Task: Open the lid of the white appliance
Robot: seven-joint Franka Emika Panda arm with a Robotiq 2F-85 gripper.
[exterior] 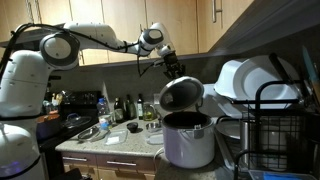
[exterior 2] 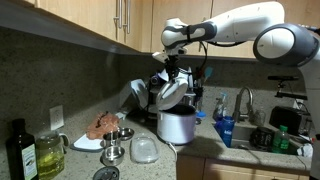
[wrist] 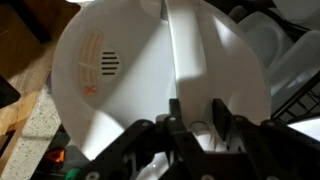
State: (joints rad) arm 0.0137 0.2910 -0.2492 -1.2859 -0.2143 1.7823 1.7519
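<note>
My gripper swings outward with the tilted lid (wrist: 135, 75) next, bringing it closer to upright before I release it, because it still leans over the pot.
The white appliance is a rice cooker (exterior: 188, 140) standing on the counter; it shows in both exterior views (exterior 2: 177, 127). Its round lid (exterior: 181, 93) is swung up and stands tilted above the pot (exterior 2: 168, 90). My gripper (exterior: 173, 70) sits at the lid's upper edge (exterior 2: 177, 72). In the wrist view the lid (wrist: 120, 90) fills the picture, and my gripper (wrist: 197, 105) has its two fingers close on either side of the lid's white handle strip.
A black dish rack (exterior: 265, 110) with white plates (exterior: 245, 80) stands right beside the cooker. Bottles (exterior: 105, 110) line the counter's back. An oil bottle (exterior 2: 18, 150), a crumpled orange-pink plastic bag (exterior 2: 100, 128), a glass lid (exterior 2: 144, 150) and a sink faucet (exterior 2: 245, 100) are nearby. Cabinets hang overhead.
</note>
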